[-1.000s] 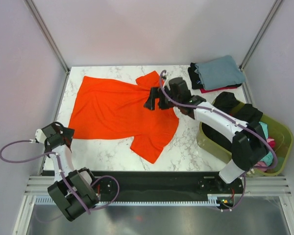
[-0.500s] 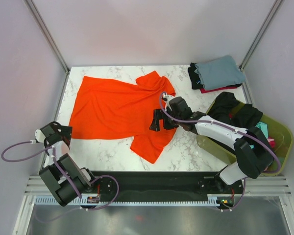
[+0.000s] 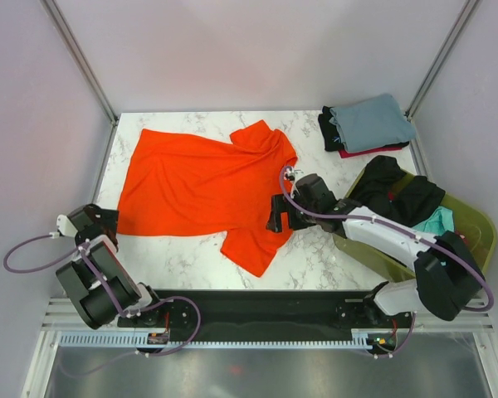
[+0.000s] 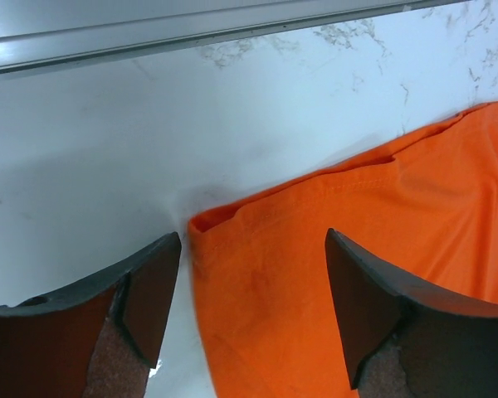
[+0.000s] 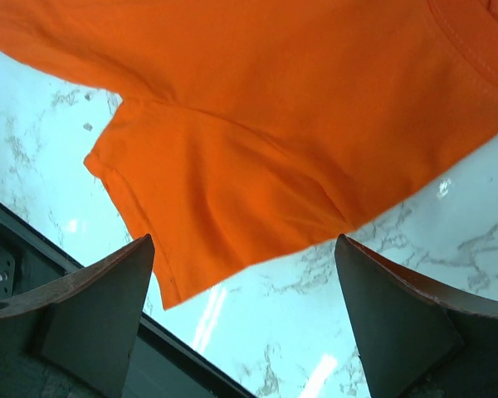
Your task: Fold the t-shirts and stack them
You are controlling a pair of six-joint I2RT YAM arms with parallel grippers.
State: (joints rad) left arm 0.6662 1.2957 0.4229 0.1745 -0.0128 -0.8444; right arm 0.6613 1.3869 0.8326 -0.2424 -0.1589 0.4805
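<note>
I will next move my right gripper down and back to the t-shirt sleeve's nearest corner (image 3: 259, 273) (image 5: 168, 299), which lies flat on the tabletop near the black bar.
A bright orange t-shirt (image 3: 199, 182) lies spread flat on the marble table, one sleeve pointing toward the near edge. My left gripper (image 3: 108, 221) is open at the shirt's near left hem corner (image 4: 232, 220), its fingers straddling that corner low over the cloth. My right gripper (image 3: 275, 217) is open and empty, above the near sleeve (image 5: 224, 191) and the bare table beside it. A stack of folded shirts (image 3: 369, 124), grey-blue on top with black and red under it, lies at the far right corner.
An olive-green basket (image 3: 473, 228) at the right edge holds black, teal and pink clothes (image 3: 398, 195). The table's near edge and a black rail (image 5: 33, 240) run close below the sleeve. Grey walls enclose the table on three sides.
My right gripper has left the shirt's collar and drawn back toward the near sleeve. My left gripper has moved a little nearer the shirt's hem corner. The shirt lies flatter at the collar.
</note>
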